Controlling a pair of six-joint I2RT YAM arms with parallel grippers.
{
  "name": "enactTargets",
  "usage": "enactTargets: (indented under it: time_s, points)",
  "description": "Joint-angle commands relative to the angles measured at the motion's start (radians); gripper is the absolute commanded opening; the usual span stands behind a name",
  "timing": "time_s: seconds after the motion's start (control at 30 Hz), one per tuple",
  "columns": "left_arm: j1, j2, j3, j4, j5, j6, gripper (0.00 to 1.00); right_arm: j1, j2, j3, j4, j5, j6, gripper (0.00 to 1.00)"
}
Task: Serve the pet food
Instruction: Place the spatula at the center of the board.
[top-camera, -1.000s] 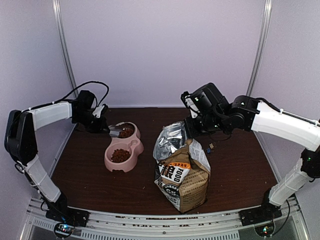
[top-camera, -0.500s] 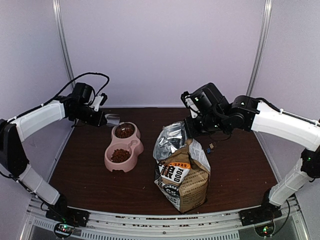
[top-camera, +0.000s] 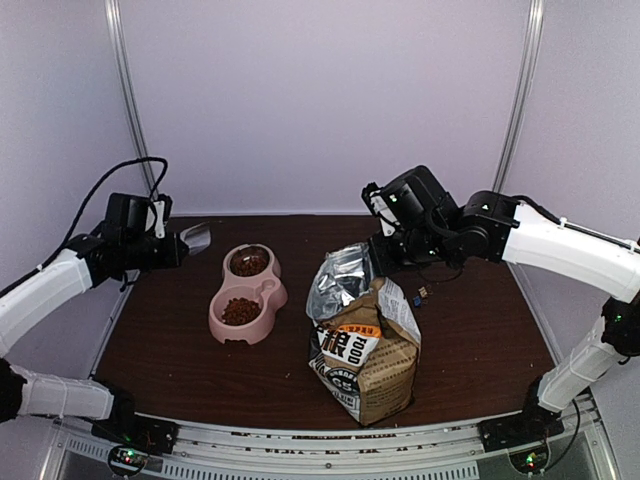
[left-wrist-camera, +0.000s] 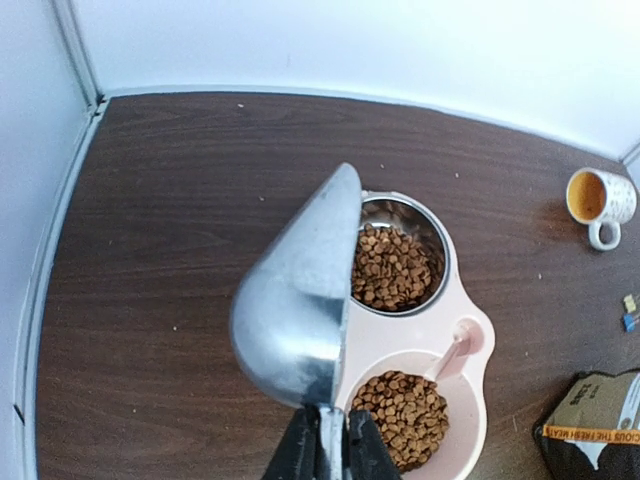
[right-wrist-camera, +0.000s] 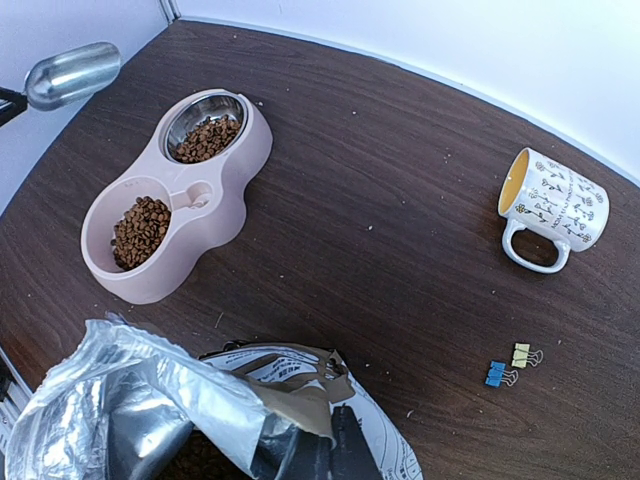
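My left gripper will lower and draw back, turning the silver scoop (top-camera: 197, 238) open side up onto bare table beside the pink bowl (top-camera: 262, 292), since both wells hold food.
The pet food (left-wrist-camera: 393, 265) fills both wells of the pink double bowl (left-wrist-camera: 440, 335), seen from above as food (top-camera: 240, 310) in the bowl (top-camera: 262, 292) left of centre. My left gripper (left-wrist-camera: 330, 440) is shut on the handle of the silver scoop (left-wrist-camera: 295, 290), held above the table just left of the bowl. The scoop is turned on its side and its inside is hidden. From above, the scoop (top-camera: 197, 238) hangs ahead of the left gripper (top-camera: 170, 248). My right gripper (right-wrist-camera: 335, 450) is shut on the opened rim of the kraft food bag (right-wrist-camera: 150, 400), which stands at centre (top-camera: 365, 355).
A white mug (right-wrist-camera: 550, 208) with a yellow inside lies on its side at the far right. Two small binder clips (right-wrist-camera: 510, 365) lie on the table right of the bag. A metal rail runs along the table's left edge (left-wrist-camera: 60, 250).
My left arm has swung left and away from the far bowl well, carrying the scoop. The right arm and the bag have not moved.
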Motion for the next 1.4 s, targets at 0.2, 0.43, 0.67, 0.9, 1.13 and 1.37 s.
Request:
enactTargets:
  time_s: [0.2,0.43,0.67,0.9,1.13,1.37]
  points:
    - [0.066,-0.246,-0.449,0.250,-0.186,-0.435,0.00,-0.021,-0.022,-0.028,0.075,0.055,0.012,0.00]
    - [0.068,-0.297,-0.636,0.311,-0.223,-0.526,0.00,-0.020,-0.020,-0.034,0.082,0.045,0.017,0.00]
    - [0.068,-0.210,-0.712,0.374,-0.125,-0.527,0.02,-0.021,-0.008,-0.023,0.088,0.036,0.019,0.00]
    - [0.067,-0.150,-0.761,0.433,-0.062,-0.534,0.17,-0.019,-0.003,-0.020,0.085,0.034,0.019,0.00]
    - [0.067,-0.107,-0.762,0.451,-0.030,-0.523,0.36,-0.019,-0.005,-0.024,0.086,0.034,0.021,0.00]
    - [0.068,-0.150,-0.734,0.379,-0.079,-0.504,0.72,-0.019,-0.009,-0.022,0.083,0.037,0.016,0.00]
